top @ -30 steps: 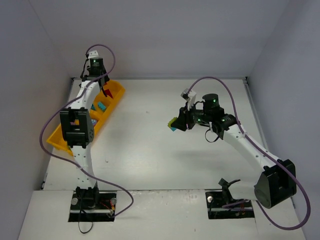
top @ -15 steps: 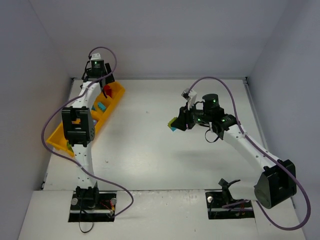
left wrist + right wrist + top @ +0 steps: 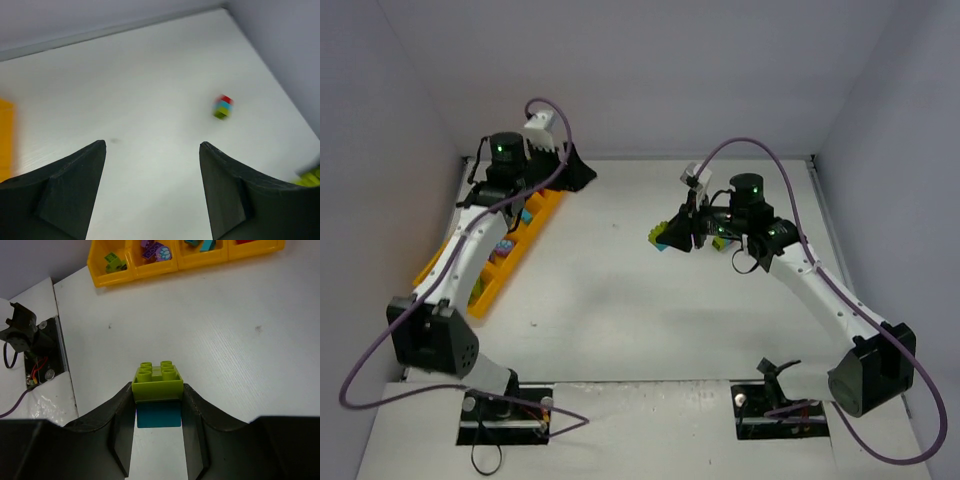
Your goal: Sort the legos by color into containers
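Observation:
The lime brick lies back and to the right of my left gripper in the top view, so I will cross onto the end the right gripper leaves bare (image 3: 656, 235) (image 3: 311, 178).
My right gripper (image 3: 672, 238) (image 3: 157, 392) hangs over the middle of the table, shut on a stack of legos, a lime green brick (image 3: 157, 382) on a teal one (image 3: 158, 413). The containers are four compartments of an orange-yellow tray (image 3: 510, 268) (image 3: 165, 274) at the far left. They hold a lime brick (image 3: 115, 262), purple bricks (image 3: 155, 251) and teal bricks (image 3: 202, 245). My left gripper (image 3: 575, 170) (image 3: 152, 144) sits by the tray's far end, pointing right, open and empty. A small red, teal and lime stack (image 3: 222, 106) lies on the table ahead of it.
Grey walls close the table in at the back and on both sides. The arm bases and their cables sit at the near edge (image 3: 30, 355). A purple cable (image 3: 740, 150) loops above the right arm.
The left gripper opened and let a red brick go over the tray's far compartment, then swung away to point right. The right arm shifted slightly left with its stack.

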Motion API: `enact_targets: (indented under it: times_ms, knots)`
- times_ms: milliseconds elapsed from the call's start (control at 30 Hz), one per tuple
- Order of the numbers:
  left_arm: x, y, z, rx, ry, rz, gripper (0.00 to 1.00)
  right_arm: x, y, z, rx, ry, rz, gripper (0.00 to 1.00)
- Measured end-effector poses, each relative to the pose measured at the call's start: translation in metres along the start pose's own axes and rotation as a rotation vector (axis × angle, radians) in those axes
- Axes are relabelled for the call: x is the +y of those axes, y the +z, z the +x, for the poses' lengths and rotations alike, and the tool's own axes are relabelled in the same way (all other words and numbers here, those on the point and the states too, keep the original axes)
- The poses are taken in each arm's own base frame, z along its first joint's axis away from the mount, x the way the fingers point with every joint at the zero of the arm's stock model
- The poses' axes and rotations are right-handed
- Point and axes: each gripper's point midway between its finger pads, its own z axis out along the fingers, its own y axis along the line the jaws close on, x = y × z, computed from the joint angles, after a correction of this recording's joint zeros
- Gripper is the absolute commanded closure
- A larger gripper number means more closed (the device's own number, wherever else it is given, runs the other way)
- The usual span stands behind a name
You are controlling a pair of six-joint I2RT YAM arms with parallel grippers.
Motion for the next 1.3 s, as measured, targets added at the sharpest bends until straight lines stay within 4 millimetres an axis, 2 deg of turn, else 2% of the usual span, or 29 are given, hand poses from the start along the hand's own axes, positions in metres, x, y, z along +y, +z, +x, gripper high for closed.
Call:
enact_targets:
  times_ms: [33,133,167,233,433,533,700,833,1100,1300]
  knots:
    - [-0.029,-0.009,0.004,0.006,0.029,0.084,0.31,0.002,0.0,-0.001,-0.002,-0.009,-0.013,1.0]
    - [-0.088,-0.034,0.019,0.029,0.08,0.288,0.31,0.006,0.002,-0.003,-0.006,-0.027,-0.052,1.0]
    - [-0.101,-0.043,0.026,0.042,0.086,0.342,0.31,0.008,0.002,-0.003,-0.005,-0.03,-0.065,1.0]
    - [-0.113,-0.054,0.031,0.051,0.099,0.406,0.31,0.011,0.002,-0.004,-0.007,-0.036,-0.089,1.0]
    - [-0.135,-0.069,0.051,0.099,0.116,0.563,0.31,0.029,0.004,-0.022,-0.033,-0.071,-0.218,1.0]
    - [-0.146,-0.074,0.059,0.121,0.134,0.635,0.31,0.036,0.004,-0.024,-0.037,-0.079,-0.279,1.0]
    - [-0.167,-0.081,0.069,0.144,0.171,0.726,0.31,0.037,0.011,-0.019,-0.021,-0.053,-0.346,1.0]
    - [-0.178,-0.085,0.077,0.171,0.186,0.772,0.34,0.035,0.017,-0.024,-0.021,-0.048,-0.391,1.0]
    - [-0.181,-0.083,0.091,0.224,0.194,0.786,0.35,0.037,0.019,-0.028,-0.026,-0.06,-0.447,1.0]
    - [-0.175,-0.069,0.102,0.259,0.178,0.76,0.35,0.039,0.019,-0.028,-0.028,-0.065,-0.467,1.0]
